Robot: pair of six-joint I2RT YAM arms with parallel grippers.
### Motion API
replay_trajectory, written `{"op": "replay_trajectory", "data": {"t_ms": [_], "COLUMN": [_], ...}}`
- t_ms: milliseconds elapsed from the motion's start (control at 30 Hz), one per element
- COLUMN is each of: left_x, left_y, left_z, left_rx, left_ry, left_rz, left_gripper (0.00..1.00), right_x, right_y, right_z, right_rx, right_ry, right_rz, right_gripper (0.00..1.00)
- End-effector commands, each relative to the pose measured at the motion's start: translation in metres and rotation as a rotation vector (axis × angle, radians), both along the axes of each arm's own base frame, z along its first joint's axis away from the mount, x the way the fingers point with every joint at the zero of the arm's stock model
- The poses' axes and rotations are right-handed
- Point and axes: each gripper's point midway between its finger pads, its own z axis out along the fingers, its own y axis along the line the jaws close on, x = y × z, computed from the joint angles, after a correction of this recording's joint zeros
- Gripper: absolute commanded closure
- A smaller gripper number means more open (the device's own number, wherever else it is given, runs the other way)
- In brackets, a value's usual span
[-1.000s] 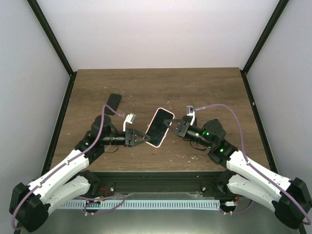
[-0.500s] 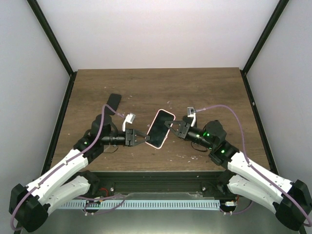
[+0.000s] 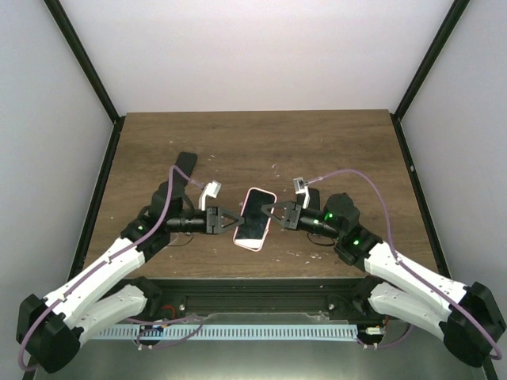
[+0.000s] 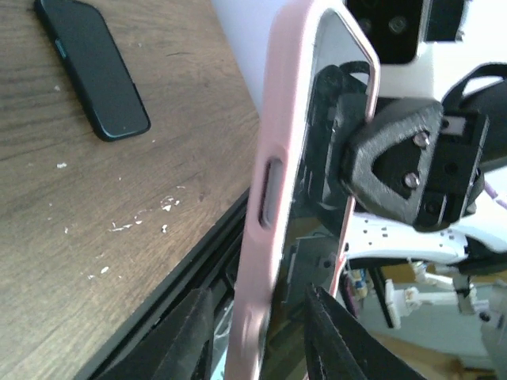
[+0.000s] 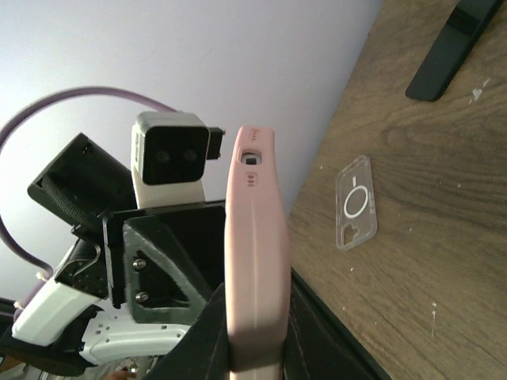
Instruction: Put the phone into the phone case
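My right gripper moves away from my left gripper and down next, releasing the pink phone case [image 3: 253,219] flat on the tabletop, since my left gripper stands open.
A phone in a pink case [image 3: 253,219], its dark screen up, is held roughly flat above the table's front middle. My right gripper [image 3: 274,212] is shut on its right edge; in the right wrist view [image 5: 255,294] both fingers press the case [image 5: 253,237]. My left gripper [image 3: 231,222] is open, its fingers astride the case's left edge [image 4: 265,198] with gaps on both sides [image 4: 255,294]. A black phone [image 3: 184,165] lies flat on the table at the far left, and also shows in the right wrist view [image 5: 458,49]; the left wrist view [image 4: 91,67] shows another black phone, the one by the right gripper.
A clear phone case [image 5: 353,203] with a ring mark lies flat on the wooden table [image 3: 333,150], seen only in the right wrist view. White crumbs dot the wood [image 4: 150,218]. A black frame rail [image 3: 238,279] runs along the table's near edge.
The right arm has carried the pink case left and toward the near edge. The left gripper's open fingers now straddle its left edge.
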Motion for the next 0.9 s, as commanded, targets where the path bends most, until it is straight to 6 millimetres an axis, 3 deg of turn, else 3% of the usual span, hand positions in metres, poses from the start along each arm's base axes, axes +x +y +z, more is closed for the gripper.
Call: {"op": "replay_trajectory", "data": {"t_ms": [0, 167, 333, 433, 567, 700, 867], "left_x": [0.008, 0.014, 0.019, 0.021, 0.027, 0.029, 0.030], "left_y": [-0.006, -0.005, -0.001, 0.001, 0.010, 0.022, 0.036], "left_z": [-0.003, -0.010, -0.020, -0.026, -0.025, -0.021, -0.021], "left_rx": [0.028, 0.068, 0.115, 0.147, 0.203, 0.247, 0.295], "left_ry": [-0.048, -0.049, -0.031, -0.017, -0.037, -0.080, -0.111], "left_rz": [-0.032, -0.010, 0.023, 0.037, 0.097, 0.150, 0.205], "left_gripper": [0.74, 1.00, 1.00, 0.82, 0.48, 0.03, 0.00], "right_x": [-0.007, -0.005, 0.002, 0.006, 0.018, 0.034, 0.061], "right_y": [0.006, 0.012, 0.014, 0.017, 0.015, 0.009, -0.001], "right_z": [0.036, 0.032, 0.021, 0.010, -0.001, -0.016, -0.052], "right_rx": [0.079, 0.060, 0.017, -0.024, -0.113, -0.192, -0.297], "right_ry": [-0.107, -0.099, -0.081, -0.090, -0.122, -0.123, -0.078], "right_rz": [0.061, 0.078, 0.066, 0.067, 0.039, 0.028, 0.025], "right_gripper": [0.99, 0.99, 0.99, 0.99, 0.99, 0.99, 0.99]}}
